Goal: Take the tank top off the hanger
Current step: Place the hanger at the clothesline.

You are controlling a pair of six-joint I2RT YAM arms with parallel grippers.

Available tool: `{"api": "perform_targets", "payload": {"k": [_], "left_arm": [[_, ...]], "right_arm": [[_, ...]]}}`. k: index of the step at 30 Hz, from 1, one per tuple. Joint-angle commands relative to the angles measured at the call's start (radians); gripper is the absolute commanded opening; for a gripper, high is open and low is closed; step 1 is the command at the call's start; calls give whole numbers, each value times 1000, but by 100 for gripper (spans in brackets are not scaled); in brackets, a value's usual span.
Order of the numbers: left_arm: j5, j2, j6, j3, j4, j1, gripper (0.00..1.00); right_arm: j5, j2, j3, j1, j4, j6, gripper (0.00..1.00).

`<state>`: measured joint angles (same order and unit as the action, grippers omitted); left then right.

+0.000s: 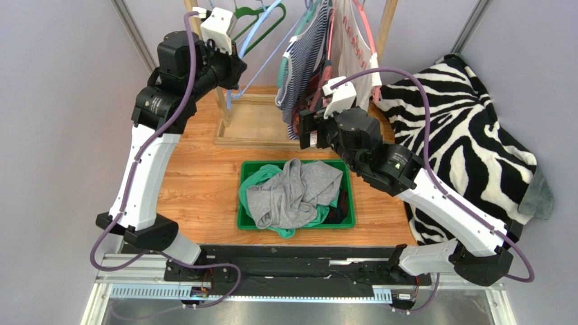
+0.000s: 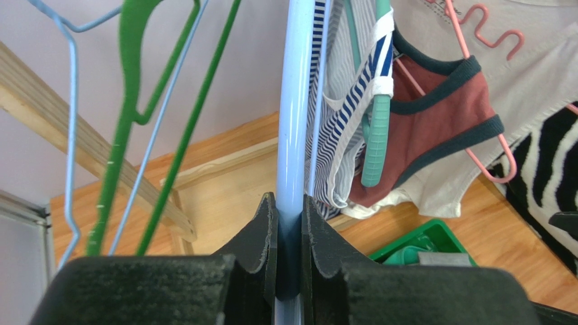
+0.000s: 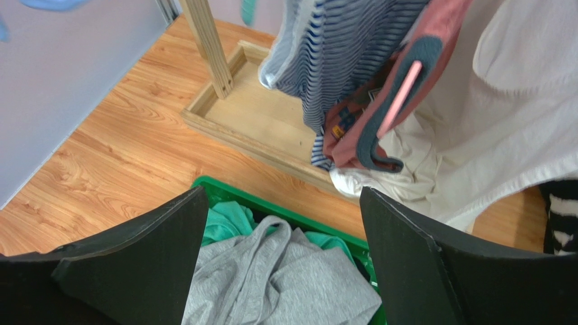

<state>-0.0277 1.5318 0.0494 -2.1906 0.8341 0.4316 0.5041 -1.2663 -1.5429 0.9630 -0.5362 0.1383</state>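
Note:
The robot's left gripper will push the light blue hanger's bar outward beside the green hanger and then open, with the tank top in the bin [image 1: 245, 169].
My left gripper [image 1: 234, 68] [image 2: 290, 203] is shut on the bar of a bare light blue hanger [image 2: 295, 101] [image 1: 261, 51], held up by the rack. A grey tank top [image 1: 292, 193] [image 3: 285, 277] lies crumpled in the green bin [image 1: 245, 169] [image 3: 220, 189], on top of a teal garment [image 3: 227, 223]. My right gripper [image 1: 309, 132] [image 3: 281, 223] hangs open above the bin's far edge, its jaws wide apart with nothing between them.
On the wooden rack [image 1: 251, 125] hang a striped top [image 2: 339, 88] [image 3: 353, 47], a red-brown tank top [image 2: 434, 115] [image 3: 414, 74] and a white shirt [image 1: 353, 40] [image 3: 509, 101]. An empty green hanger [image 2: 129, 101] hangs left. A zebra blanket [image 1: 461, 142] covers the right.

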Motion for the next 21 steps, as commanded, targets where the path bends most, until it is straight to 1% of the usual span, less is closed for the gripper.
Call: {"api": "perform_targets", "payload": {"k": [1, 2, 5, 11, 14, 18, 21], "left_arm": [[133, -1, -29, -57, -101, -19, 0], [156, -5, -32, -51, -101, -21, 0], [153, -28, -29, -21, -95, -33, 0], [150, -50, -34, 52, -95, -33, 0], [152, -9, -34, 25, -93, -31, 0], [141, 73, -34, -75, -98, -31, 0], [160, 137, -25, -142, -109, -33, 0]], "right_arm": [[10, 19, -13, -23, -62, 112, 86], [14, 40, 18, -23, -58, 112, 86], [31, 71, 58, -23, -56, 112, 86], [54, 87, 73, -23, -64, 101, 86], [57, 90, 75, -23, -61, 103, 85], [57, 99, 87, -23, -59, 112, 85], [59, 113, 102, -23, -56, 122, 84]]}}
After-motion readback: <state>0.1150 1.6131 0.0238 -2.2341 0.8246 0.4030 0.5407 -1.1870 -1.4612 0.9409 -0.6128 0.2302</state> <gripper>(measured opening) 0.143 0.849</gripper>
